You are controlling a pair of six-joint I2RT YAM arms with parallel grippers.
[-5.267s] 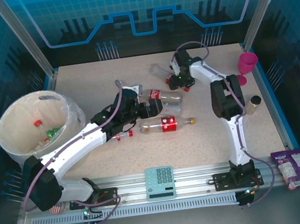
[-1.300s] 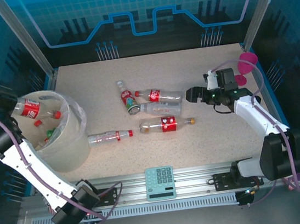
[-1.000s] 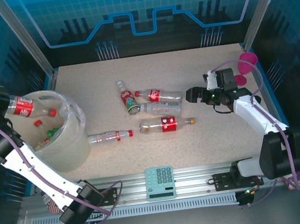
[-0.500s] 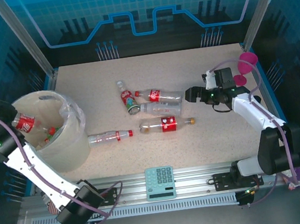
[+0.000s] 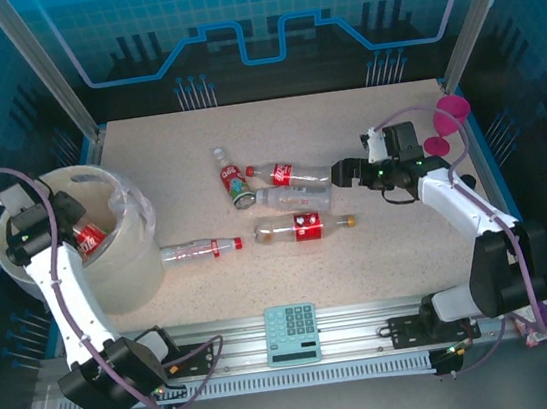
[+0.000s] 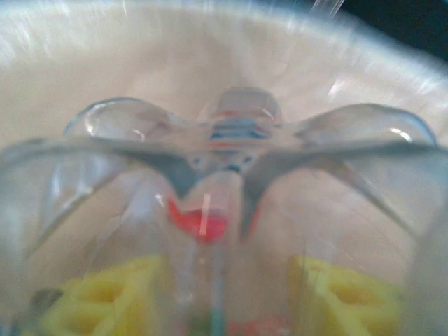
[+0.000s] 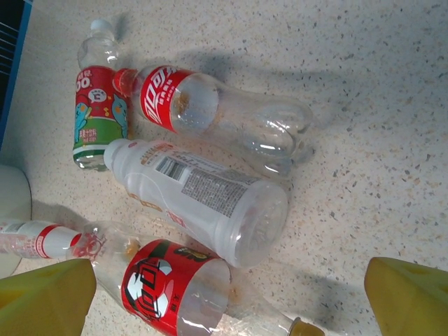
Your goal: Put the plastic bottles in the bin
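Note:
My left gripper shifts across toward the bin's interior by the table next and releases the bottle there, since it lies beside the gripper and the bin's rim surrounds it.
My left gripper (image 5: 74, 234) is down inside the cream-white bin (image 5: 138, 265), shut on a clear red-labelled bottle (image 5: 87, 239). In the left wrist view that bottle's lobed base (image 6: 231, 140) is close to the lens, and the yellow fingers (image 6: 350, 294) show through it. Five bottles lie on the table: a green-and-red one (image 5: 233, 179), a red-labelled one (image 5: 290, 174), a white one (image 5: 293, 197), a gold-capped one (image 5: 304, 227) and a slim one (image 5: 199, 250). My right gripper (image 5: 342, 172) is open just right of them, facing the white bottle (image 7: 199, 199).
A pink goblet (image 5: 451, 115) stands at the back right behind the right arm. A teal calculator (image 5: 292, 333) rests on the front rail and a purple snack bag (image 5: 529, 307) lies at the front right. Aluminium posts frame the table.
The left arm swung from outside the bin's left rim down into the bin, carrying the red-labelled bottle. The right gripper crept left toward the bottles on the table.

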